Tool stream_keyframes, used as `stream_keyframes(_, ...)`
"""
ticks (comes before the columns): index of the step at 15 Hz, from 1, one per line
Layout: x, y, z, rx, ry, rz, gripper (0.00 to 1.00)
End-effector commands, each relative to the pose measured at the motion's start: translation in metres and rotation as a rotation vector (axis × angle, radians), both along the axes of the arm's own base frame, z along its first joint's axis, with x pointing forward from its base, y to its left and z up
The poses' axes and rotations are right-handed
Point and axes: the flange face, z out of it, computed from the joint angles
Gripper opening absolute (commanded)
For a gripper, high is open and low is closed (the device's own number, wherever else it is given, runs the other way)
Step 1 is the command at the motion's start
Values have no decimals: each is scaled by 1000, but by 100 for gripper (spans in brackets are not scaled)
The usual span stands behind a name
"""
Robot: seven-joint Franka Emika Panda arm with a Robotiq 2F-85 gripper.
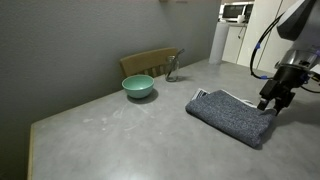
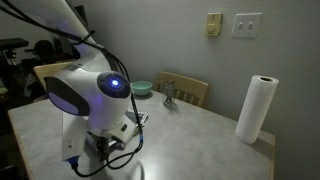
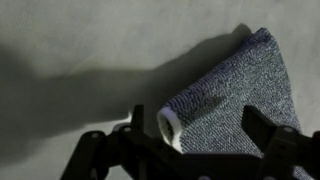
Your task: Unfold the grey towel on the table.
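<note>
The rolled fold with pale edging is already between the gripper's open fingers, so next the gripper should stay low and close straight onto the raised corner [image 1: 270,110] [image 3: 175,121].
The grey towel [image 1: 232,115] lies folded on the table [image 1: 120,140], near its right side in an exterior view. My gripper [image 1: 272,100] hangs over the towel's right end, open. In the wrist view the folded towel [image 3: 230,90] runs up and to the right. Its rolled fold with pale edging [image 3: 170,126] sits between my two dark fingers [image 3: 137,120]. The gripper [image 3: 200,125] is open and straddles this end of the cloth with nothing clamped. In the exterior view from behind the arm [image 2: 95,95], the arm hides part of the towel.
A teal bowl [image 1: 138,87] stands at the table's far edge, with a small glass jar [image 1: 172,68] beside it. A wooden chair [image 1: 150,62] is behind them. A paper towel roll [image 2: 258,110] stands on a table corner.
</note>
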Motion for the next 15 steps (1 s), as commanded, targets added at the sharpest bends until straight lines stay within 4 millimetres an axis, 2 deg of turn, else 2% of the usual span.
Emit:
stream_keyframes(1, 3, -3, -8, 49, -29, -6, 78)
stream_keyframes(6, 3, -2, -7, 86, -41, -12, 48)
stream_keyframes(12, 5, 11, 8, 80, -47, 31, 4)
stream_keyframes(15, 9, 30, 21, 42, -51, 120, 0)
